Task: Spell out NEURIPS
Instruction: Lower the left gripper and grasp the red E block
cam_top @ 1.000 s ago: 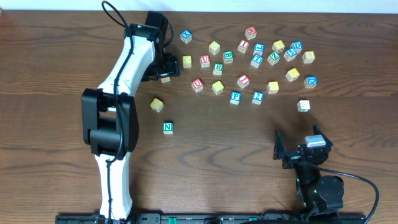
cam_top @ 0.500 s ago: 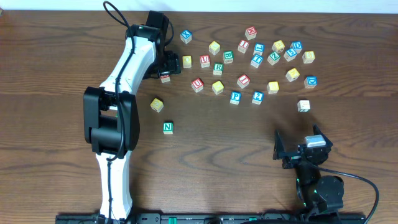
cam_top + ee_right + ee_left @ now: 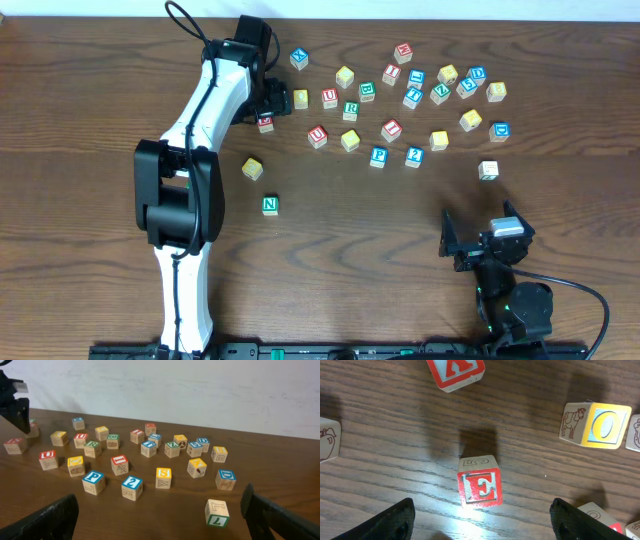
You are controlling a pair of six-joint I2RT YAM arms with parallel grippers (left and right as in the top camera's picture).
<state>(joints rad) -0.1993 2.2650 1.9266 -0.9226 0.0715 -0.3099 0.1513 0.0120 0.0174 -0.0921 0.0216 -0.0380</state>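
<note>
My left gripper is open above the red E block [image 3: 480,487], so next I need to lower the gripper over the block and then bring the fingers in on opposite sides.
A red E block [image 3: 480,487] lies on the table below the open fingers of my left gripper [image 3: 482,527], untouched. In the overhead view it [image 3: 265,123] sits just in front of the left gripper [image 3: 266,106]. A green N block [image 3: 269,205] stands alone nearer the front. The red U [image 3: 317,135], green R [image 3: 351,109], red I [image 3: 391,130], blue P [image 3: 378,156] and yellow S [image 3: 439,140] blocks lie in the scattered group. My right gripper [image 3: 478,246] is open and empty near the front right.
A yellow block [image 3: 252,168] lies above the N block. Several other letter blocks spread across the back right. A green-edged block [image 3: 217,512] lies nearest the right gripper [image 3: 160,522]. A yellow O block [image 3: 602,425] and a red block [image 3: 456,371] lie near the E.
My left gripper has shifted slightly toward the back, and the red E block now shows plainly in front of it. The right arm has not moved.
</note>
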